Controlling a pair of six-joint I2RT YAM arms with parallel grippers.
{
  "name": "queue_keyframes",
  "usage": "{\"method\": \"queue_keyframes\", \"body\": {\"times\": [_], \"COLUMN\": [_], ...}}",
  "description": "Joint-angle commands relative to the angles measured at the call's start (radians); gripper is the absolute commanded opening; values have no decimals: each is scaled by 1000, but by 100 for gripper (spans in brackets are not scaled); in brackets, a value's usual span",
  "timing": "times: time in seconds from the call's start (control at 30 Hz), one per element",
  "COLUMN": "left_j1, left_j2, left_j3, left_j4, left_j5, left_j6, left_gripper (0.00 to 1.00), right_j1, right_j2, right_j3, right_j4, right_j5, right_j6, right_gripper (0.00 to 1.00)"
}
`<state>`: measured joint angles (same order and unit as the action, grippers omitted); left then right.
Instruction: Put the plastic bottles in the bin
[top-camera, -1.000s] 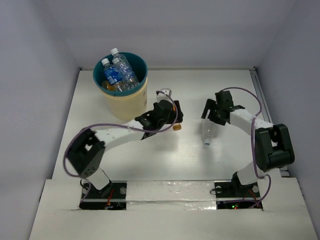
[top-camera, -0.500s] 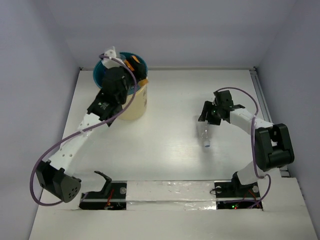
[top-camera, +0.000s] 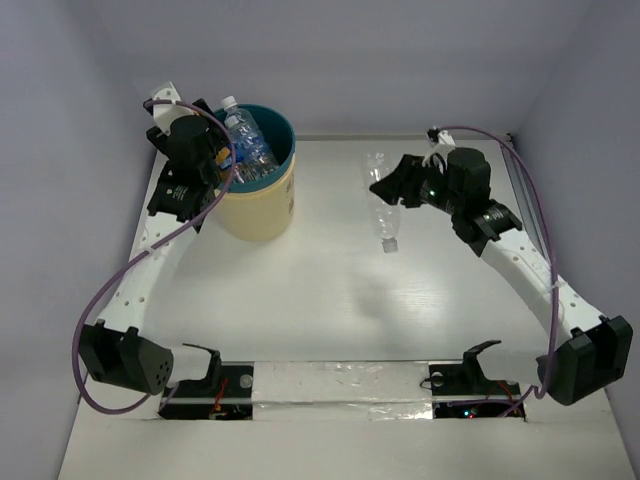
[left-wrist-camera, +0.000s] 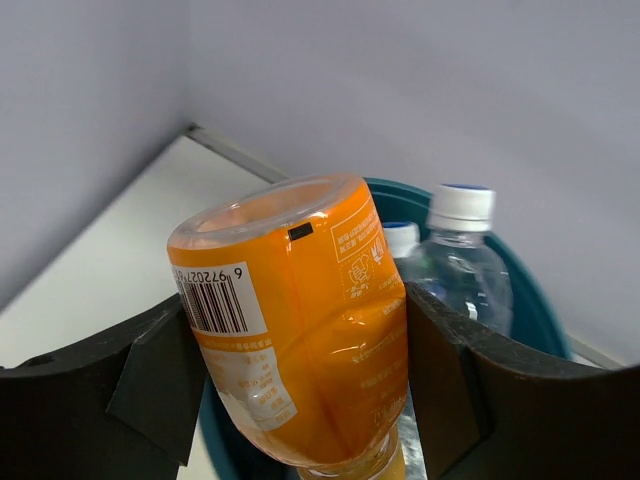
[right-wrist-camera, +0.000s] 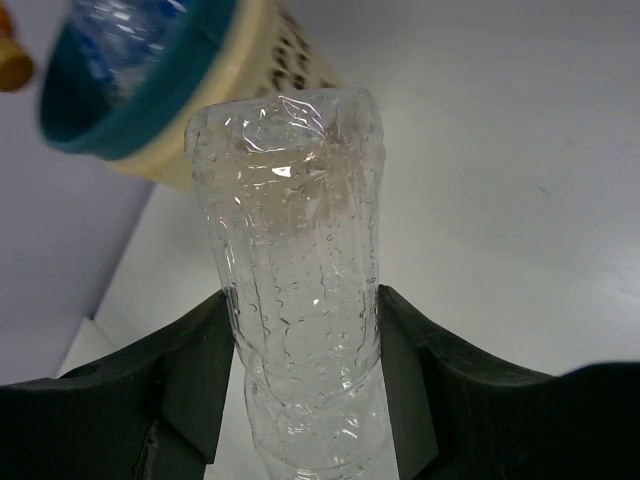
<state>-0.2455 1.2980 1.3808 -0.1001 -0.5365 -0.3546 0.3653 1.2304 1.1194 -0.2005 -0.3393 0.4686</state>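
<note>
The orange bottle hangs cap down over the bin (top-camera: 262, 205), so the left gripper next needs to go down toward the gap beside the clear bottles and let go of the orange bottle there.
The bin (top-camera: 262, 205) stands at the back left, cream outside with a teal rim, and holds clear blue-labelled bottles (top-camera: 245, 142). My left gripper (top-camera: 205, 155) is at the bin's left rim, shut on an orange bottle (left-wrist-camera: 300, 330) that hangs cap down over the teal rim (left-wrist-camera: 535, 300), beside a white-capped clear bottle (left-wrist-camera: 460, 250). My right gripper (top-camera: 392, 188) is raised above the table's back middle, shut on a plain clear bottle (top-camera: 381, 208) that hangs cap down. In the right wrist view that bottle (right-wrist-camera: 300, 290) fills the centre, with the bin (right-wrist-camera: 150, 120) at top left.
White table with grey walls on the left, back and right. A metal rail (top-camera: 520, 190) runs along the right edge. The arm bases sit at the near edge.
My left arm swung from the table's middle up to the bin's left rim with the orange bottle. My right gripper lifted the clear bottle off the table and carried it back and left.
</note>
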Motion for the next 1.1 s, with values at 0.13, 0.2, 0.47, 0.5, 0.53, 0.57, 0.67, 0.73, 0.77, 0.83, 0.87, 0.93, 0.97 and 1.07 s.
{"method": "queue_keyframes", "body": {"times": [0.13,0.2,0.47,0.5,0.53,0.57,0.67,0.73,0.77,0.83,0.87,0.93,0.97,1.07], "left_j1": [8,8,8,8,8,8,8,8,8,8,8,8,8,8], "left_j2": [18,36,60,54,37,29,-9,-40,-51,-92,-106,-149,-161,-201], "left_j3": [-65,-74,-180,-196,-204,-212,-201,-186,-177,-160,-155,-147,-141,-126], "left_j4": [166,218,309,303,303,304,268,248,237,215,212,204,198,188], "left_j5": [-178,-200,-166,-161,-155,-143,-103,-79,-57,-36,-10,21,56,114], "left_j6": [186,224,203,192,184,172,137,125,115,98,92,66,59,45], "left_gripper": [49,49,66,72,83,87,99,99,99,99,99,99,99,99], "right_j1": [207,233,290,299,299,299,308,317,317,317,328,337,337,359], "right_j2": [158,239,501,533,594,625,742,796,845,889,909,961,971,991], "right_j3": [392,477,846,884,917,951,1085,1171,1197,1259,1275,1300,1298,1245], "right_j4": [199,242,329,332,334,338,349,355,358,366,368,377,394,414], "right_j5": [39,48,138,167,178,186,226,253,261,283,289,309,321,336], "right_j6": [54,67,59,51,47,42,12,4,-8,-27,-50,-70,-94,-160], "right_gripper": [47,47,47,47,47,47,47,47,46,46,46,45,45,45]}}
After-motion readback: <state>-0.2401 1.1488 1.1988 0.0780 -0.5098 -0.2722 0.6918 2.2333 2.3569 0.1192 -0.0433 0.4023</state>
